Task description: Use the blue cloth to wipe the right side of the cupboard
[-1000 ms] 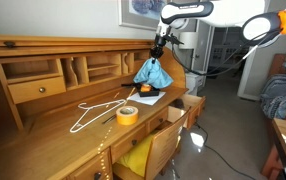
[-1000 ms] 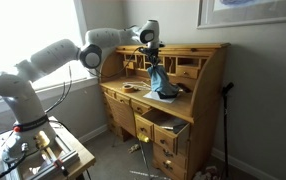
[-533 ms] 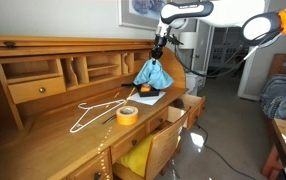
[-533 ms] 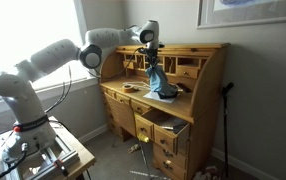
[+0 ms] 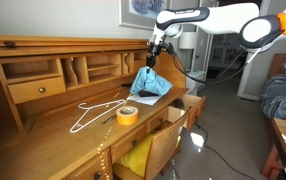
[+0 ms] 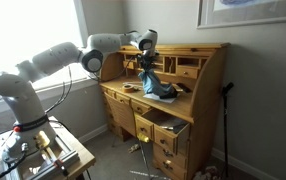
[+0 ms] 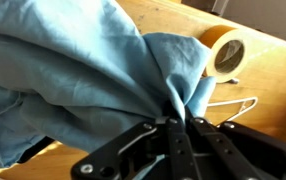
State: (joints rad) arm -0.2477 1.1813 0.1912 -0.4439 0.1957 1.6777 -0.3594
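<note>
My gripper will next go down toward the wood [image 5: 131, 103] beside the yellow tape and let go of the blue cloth's top, since the cloth's lower end already lies draped on the desk.
The blue cloth [image 5: 149, 82] hangs bunched from my gripper [image 5: 152, 52] above the right part of the wooden desk cupboard [image 5: 43, 75], its lower end draped on the desk top. In an exterior view the cloth [image 6: 157, 84] hangs below the gripper [image 6: 146, 56] in front of the pigeonholes. In the wrist view the gripper [image 7: 179, 122] is shut on a pinch of the cloth [image 7: 93, 70], which fills most of the picture. The cupboard's right side panel [image 5: 176, 70] lies just beyond the cloth.
A roll of yellow tape [image 5: 127, 113] and a white wire hanger [image 5: 95, 110] lie on the desk top. A drawer [image 5: 183, 112] stands open at the right, and a yellow item [image 5: 136, 155] sits under the desk. A lamp [image 5: 267, 25] stands at the right.
The gripper has moved with the cloth a little toward the cupboard's back and left. The cloth now trails out over the desk top instead of hanging straight down.
</note>
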